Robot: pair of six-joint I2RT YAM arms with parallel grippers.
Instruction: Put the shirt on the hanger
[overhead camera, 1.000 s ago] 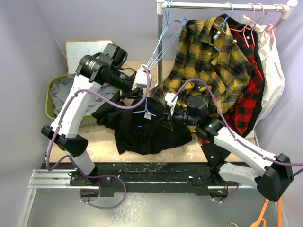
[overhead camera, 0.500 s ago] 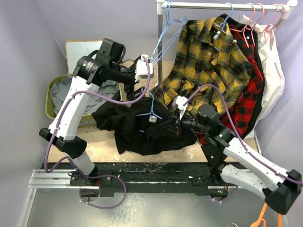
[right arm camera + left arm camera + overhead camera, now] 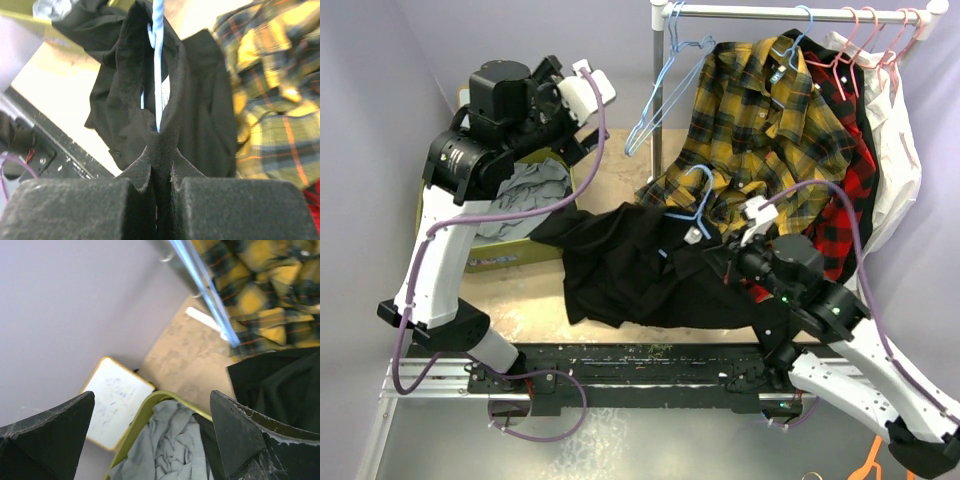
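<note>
My right gripper will next lift the shirt's hanger outward, hook it in the bar's bare gap between the blue hangers, which is outward and above, and release it there.
The black shirt (image 3: 630, 275) lies crumpled on the table, pulled toward the right. The light-blue hanger (image 3: 696, 205) stands up out of its collar end, hook on top. My right gripper (image 3: 725, 264) is shut on the hanger (image 3: 158, 70), which runs edge-on up from the fingertips with shirt (image 3: 200, 100) folds close on both sides. My left gripper (image 3: 568, 135) is raised high at the back left, apart from both. In the left wrist view the left gripper (image 3: 150, 440) stands wide open and empty, with a corner of the shirt (image 3: 280, 385) at the right.
A green bin (image 3: 142, 415) holds a grey garment (image 3: 520, 190), with a small whiteboard (image 3: 117, 407) behind it. The clothes rack (image 3: 658, 110) at the back right carries another blue hanger (image 3: 655, 100), a yellow plaid shirt (image 3: 760, 120), a red plaid shirt (image 3: 845, 200) and pink hangers (image 3: 865, 35).
My left gripper opened and rose up and back to the left, away from the shirt. The right gripper pulled the hanger and shirt to the right, and the hanger now stands more upright.
</note>
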